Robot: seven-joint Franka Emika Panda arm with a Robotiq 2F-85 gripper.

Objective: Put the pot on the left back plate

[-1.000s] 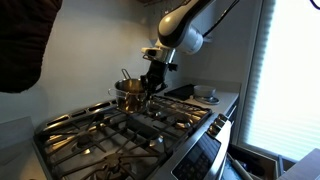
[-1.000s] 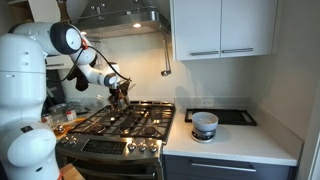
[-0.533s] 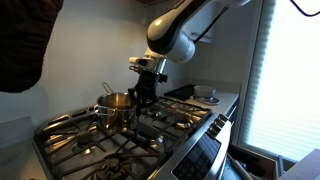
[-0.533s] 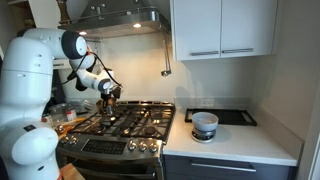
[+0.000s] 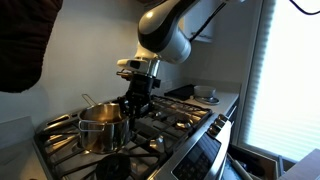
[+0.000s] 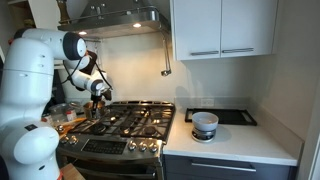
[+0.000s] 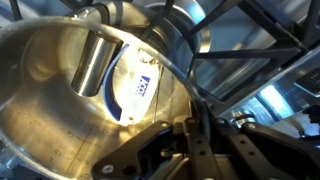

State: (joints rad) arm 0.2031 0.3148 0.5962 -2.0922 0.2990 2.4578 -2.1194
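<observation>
My gripper needs to move down next with the pot (image 5: 103, 128) onto the black grate (image 5: 108, 162) beneath it and let go of the pot's rim there. The pot is still hanging above the cooktop.
The shiny steel pot (image 5: 103, 128) hangs from my gripper (image 5: 131, 107), which is shut on its rim. In this exterior view the pot is over the near part of the cooktop, its thin handle pointing back. In an exterior view from across the kitchen the pot (image 6: 92, 101) is a small shape at the stove's far left side under my gripper (image 6: 97, 93). The wrist view shows the pot's inside (image 7: 70, 100) filling the left, with my gripper (image 7: 190, 130) pinching the rim. Black grates and burners (image 5: 170, 118) lie below. Which burner is under the pot I cannot tell.
A white dish (image 6: 204, 125) stands on the counter beside the stove, also visible far back (image 5: 206, 95). A black board (image 6: 222, 116) lies behind it. A range hood (image 6: 125, 20) hangs above the stove. Clutter sits at the stove's left (image 6: 62, 115).
The gripper has carried the pot across the cooktop, toward the camera in one exterior view and leftward in the other. The pot stays gripped by its rim.
</observation>
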